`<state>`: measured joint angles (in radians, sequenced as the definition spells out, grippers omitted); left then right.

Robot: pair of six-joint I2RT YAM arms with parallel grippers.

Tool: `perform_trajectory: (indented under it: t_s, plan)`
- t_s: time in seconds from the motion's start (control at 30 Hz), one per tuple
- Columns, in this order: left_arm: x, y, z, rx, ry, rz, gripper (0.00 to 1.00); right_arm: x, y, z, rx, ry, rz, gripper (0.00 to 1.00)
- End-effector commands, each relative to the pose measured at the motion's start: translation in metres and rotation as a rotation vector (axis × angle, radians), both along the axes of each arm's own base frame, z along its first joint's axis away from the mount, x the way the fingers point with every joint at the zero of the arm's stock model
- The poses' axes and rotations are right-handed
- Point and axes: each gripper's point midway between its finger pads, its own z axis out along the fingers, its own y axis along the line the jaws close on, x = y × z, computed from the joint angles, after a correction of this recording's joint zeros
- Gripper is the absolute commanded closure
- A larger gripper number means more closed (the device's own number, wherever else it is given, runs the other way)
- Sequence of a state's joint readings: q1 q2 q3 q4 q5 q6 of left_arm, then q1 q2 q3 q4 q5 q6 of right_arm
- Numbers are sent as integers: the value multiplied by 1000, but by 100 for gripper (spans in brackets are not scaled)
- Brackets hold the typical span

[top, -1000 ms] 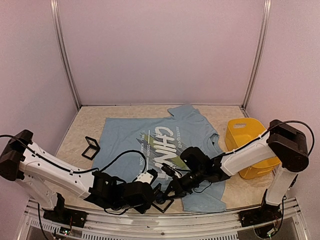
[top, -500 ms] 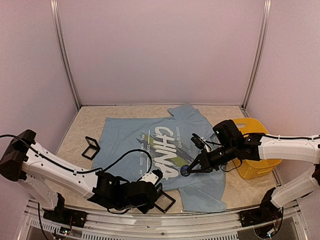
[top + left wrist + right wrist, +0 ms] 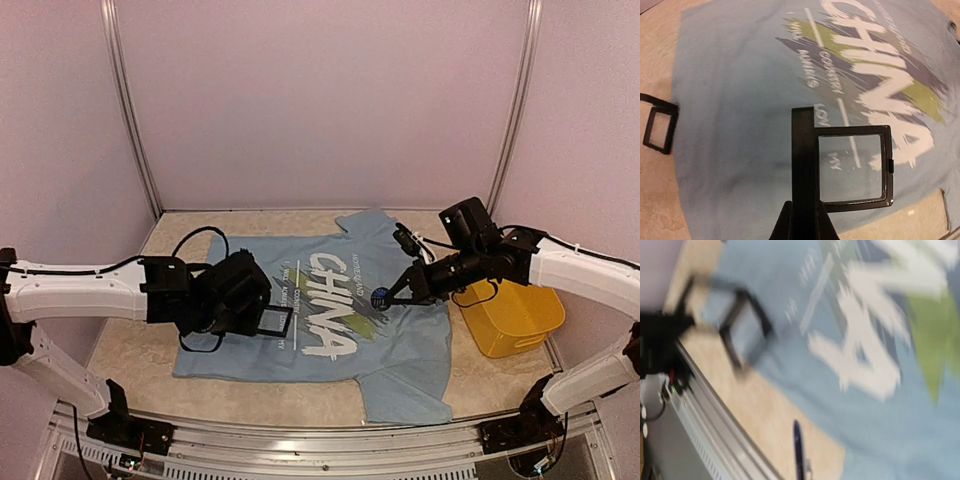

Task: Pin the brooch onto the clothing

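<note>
I will move the case (image 3: 852,167) in my left gripper past the second frame next, then lower it and let it go. The table is bare to the left of the second frame in the top view.
The clothing (image 3: 330,300) is a light blue T-shirt lying flat on the table, with white "CHINA" lettering (image 3: 880,70). My right gripper (image 3: 395,294) hovers over the right end of the print and is shut on the brooch (image 3: 380,298), a small round dark badge. The right wrist view is blurred and shows the brooch (image 3: 797,450) edge-on above the shirt (image 3: 880,405). My left gripper (image 3: 256,320) is over the shirt's left half. It is shut (image 3: 804,220) on the black side strip of a square clear-windowed display case (image 3: 852,167), which is held above the cloth (image 3: 740,100).
A yellow bin (image 3: 510,315) stands at the right, partly under the right forearm. A second small black square frame (image 3: 657,127) lies on the tan table off the shirt's left edge. Purple walls close in the back and both sides, and a metal rail (image 3: 715,440) runs along the near edge.
My left arm has carried the display case from the near table edge up and left, over the shirt. My right gripper has carried the brooch from that case farther back, over the print.
</note>
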<state>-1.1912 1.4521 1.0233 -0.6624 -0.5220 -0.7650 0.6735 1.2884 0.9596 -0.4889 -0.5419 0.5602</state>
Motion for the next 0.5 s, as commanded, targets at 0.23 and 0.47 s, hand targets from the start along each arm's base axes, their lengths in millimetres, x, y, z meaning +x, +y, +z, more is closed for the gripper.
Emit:
perform_trajectory:
  t_s: [0.23, 0.47]
  plan:
    - [80, 290, 85, -159, -149, 883, 100, 53, 19, 55, 5, -283, 113, 100]
    - [95, 363, 42, 14, 28, 1056, 100, 72, 22, 60, 6, -348, 142, 100]
